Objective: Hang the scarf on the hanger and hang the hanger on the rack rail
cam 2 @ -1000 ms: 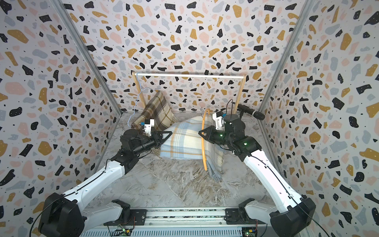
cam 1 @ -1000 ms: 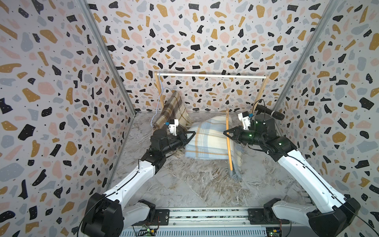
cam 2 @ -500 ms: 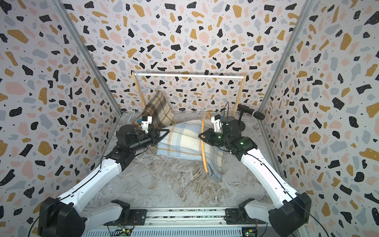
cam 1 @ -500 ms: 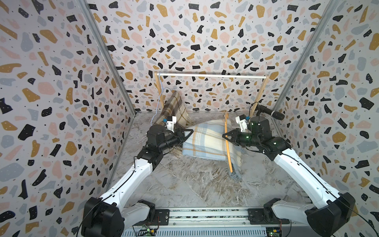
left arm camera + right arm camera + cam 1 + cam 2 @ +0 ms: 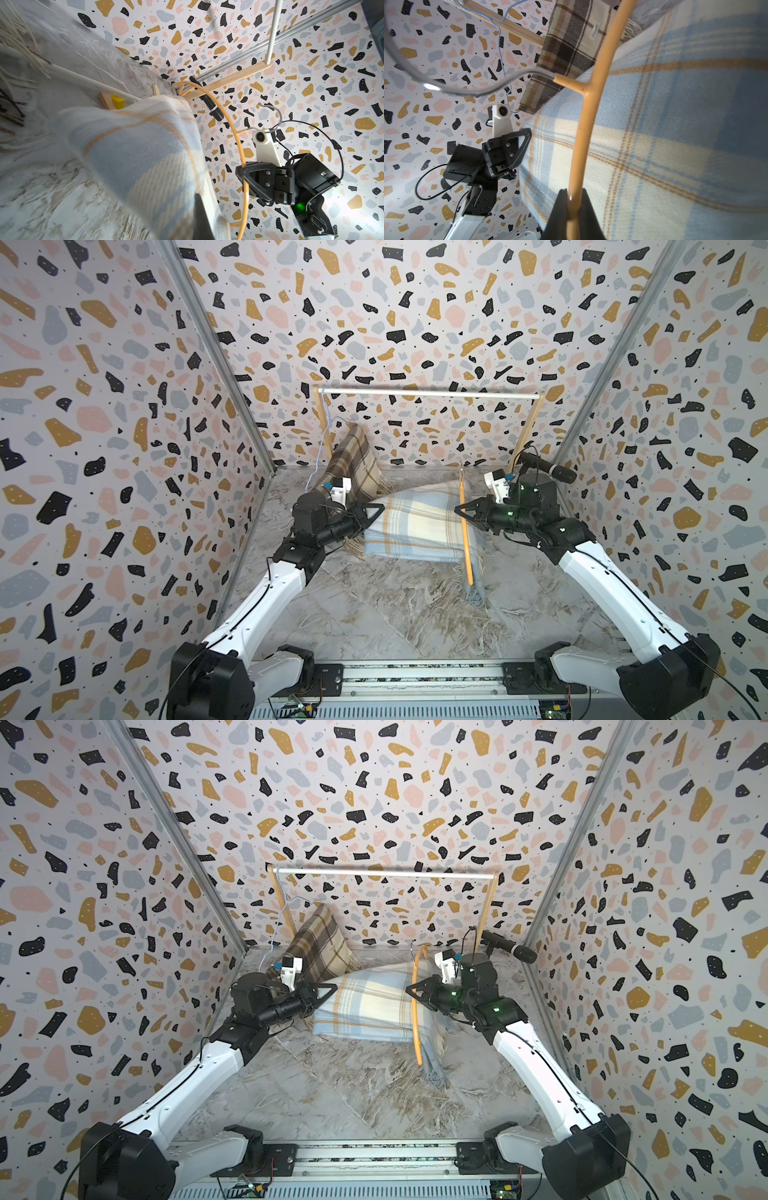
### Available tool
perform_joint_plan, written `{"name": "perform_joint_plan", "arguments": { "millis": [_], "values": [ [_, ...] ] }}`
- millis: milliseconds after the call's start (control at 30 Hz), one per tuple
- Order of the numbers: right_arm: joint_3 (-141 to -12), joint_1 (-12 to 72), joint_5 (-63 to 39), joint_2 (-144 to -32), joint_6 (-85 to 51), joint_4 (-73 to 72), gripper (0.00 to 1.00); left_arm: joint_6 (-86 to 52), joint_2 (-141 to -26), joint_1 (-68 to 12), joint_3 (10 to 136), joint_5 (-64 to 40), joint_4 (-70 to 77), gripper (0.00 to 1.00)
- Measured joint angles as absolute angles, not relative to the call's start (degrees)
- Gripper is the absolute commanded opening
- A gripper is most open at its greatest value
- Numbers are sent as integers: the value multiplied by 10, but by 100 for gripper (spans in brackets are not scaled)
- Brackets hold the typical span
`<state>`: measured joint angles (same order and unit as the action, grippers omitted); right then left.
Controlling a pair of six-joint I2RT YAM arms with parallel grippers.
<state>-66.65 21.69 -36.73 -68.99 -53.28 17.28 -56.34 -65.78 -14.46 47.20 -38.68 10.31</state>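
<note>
The scarf already runs through the orange hanger [image 5: 465,539], so I need to lower its held edge in my left gripper toward the marbled floor below next and release it.
A blue and cream plaid scarf [image 5: 415,526] [image 5: 365,1006] hangs above the floor, threaded through an orange hanger [image 5: 465,539] [image 5: 417,1027] with a metal hook. My left gripper [image 5: 376,510] [image 5: 328,990] is shut on the scarf's left edge. In the left wrist view the scarf [image 5: 141,149] lies against that gripper [image 5: 200,205]. My right gripper [image 5: 461,510] [image 5: 411,990] is shut on the hanger's orange bar. The right wrist view shows the bar [image 5: 583,128] pinched in the right gripper [image 5: 573,197], with the scarf [image 5: 664,135] behind it.
A wooden rack with a white rod [image 5: 428,394] stands at the back wall. A brown plaid scarf [image 5: 353,460] hangs from it on a blue wire hanger. A black microphone [image 5: 544,466] is at the back right. Patterned walls close in both sides.
My left gripper has drawn the scarf's edge slightly to the left and back. The right gripper and the hanger have hardly moved.
</note>
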Motion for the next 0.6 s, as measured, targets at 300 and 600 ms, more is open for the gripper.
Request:
{"name": "perform_joint_plan", "arguments": {
  "millis": [300, 600],
  "values": [
    [-667, 211, -412, -686, -628, 102, 0, -546, -657, -139, 393, -385, 108, 0],
    [-693, 212, -417, -687, -685, 52, 0, -547, -663, -139, 342, -385, 138, 0]
  ]
}}
